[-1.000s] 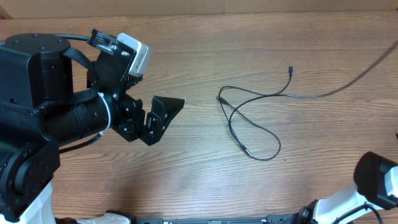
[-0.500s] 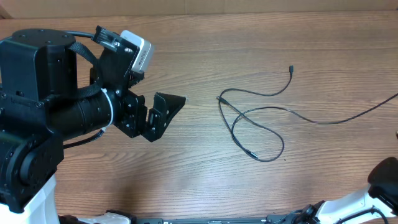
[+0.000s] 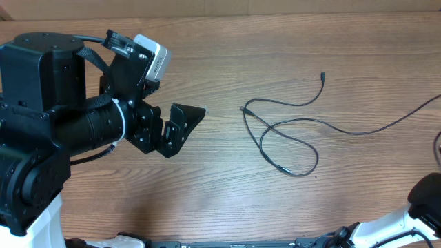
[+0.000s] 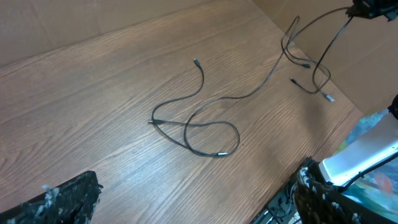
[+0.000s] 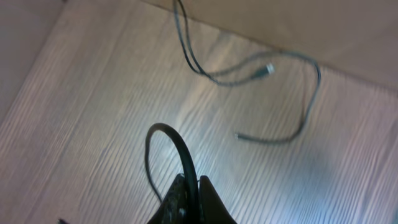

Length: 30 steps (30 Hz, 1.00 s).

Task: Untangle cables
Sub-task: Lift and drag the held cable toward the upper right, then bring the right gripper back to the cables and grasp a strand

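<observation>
My right gripper lowers the black cable toward the table by the side of the cardboard next, to release it.
A thin black cable lies in a loose loop on the wooden table right of centre. One plug end points to the back, and a long strand runs off the right edge. In the left wrist view the loop lies on the table. Its strand rises to my right gripper at the top right, with more cable ends hanging below it. My right gripper is shut on a black cable that arches above its fingers. My left gripper is open and empty, left of the loop, with its fingers wide apart in its own view.
A cardboard wall runs along the table's back edge. The right arm's base stands at the front right corner. The table's front edge shows in the left wrist view.
The cable's long right strand has swung toward the front and right, and the loop has slid slightly to the right. The left arm has barely moved.
</observation>
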### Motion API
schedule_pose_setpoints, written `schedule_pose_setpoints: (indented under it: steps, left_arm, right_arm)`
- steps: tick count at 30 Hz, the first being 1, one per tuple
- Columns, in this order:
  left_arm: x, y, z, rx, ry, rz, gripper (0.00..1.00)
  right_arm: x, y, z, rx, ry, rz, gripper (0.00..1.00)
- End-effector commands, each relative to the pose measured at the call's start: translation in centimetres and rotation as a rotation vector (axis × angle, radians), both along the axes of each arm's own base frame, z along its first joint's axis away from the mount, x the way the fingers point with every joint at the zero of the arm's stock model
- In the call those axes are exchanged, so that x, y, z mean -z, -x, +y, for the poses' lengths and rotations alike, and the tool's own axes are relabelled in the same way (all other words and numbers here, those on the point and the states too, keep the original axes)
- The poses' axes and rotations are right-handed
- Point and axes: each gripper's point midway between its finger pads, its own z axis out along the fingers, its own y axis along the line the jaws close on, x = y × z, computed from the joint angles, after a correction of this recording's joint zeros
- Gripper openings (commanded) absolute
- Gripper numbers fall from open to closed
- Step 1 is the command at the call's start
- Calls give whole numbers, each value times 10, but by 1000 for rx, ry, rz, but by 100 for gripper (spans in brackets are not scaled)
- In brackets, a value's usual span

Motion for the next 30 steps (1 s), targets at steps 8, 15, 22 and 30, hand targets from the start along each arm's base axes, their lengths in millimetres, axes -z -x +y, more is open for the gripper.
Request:
schedule_pose_setpoints:
  steps: [8,15,22,30]
  left_arm:
    - [-1,1,-2,15,17,8,100]
    - [-2,3,-4,21,29,16,100]
    - [-2,3,-4,4,44,36,100]
    - [-1,3,-4,7,41,32,100]
  right_arm:
    - [-25,-28,-32,-150,199,-68,4]
    - [9,-46,-72,-155,270,-81,4]
    - [90,-47,-103,-169,140,-39,13]
    - [126,-63,-67,-320,-35,-44,100]
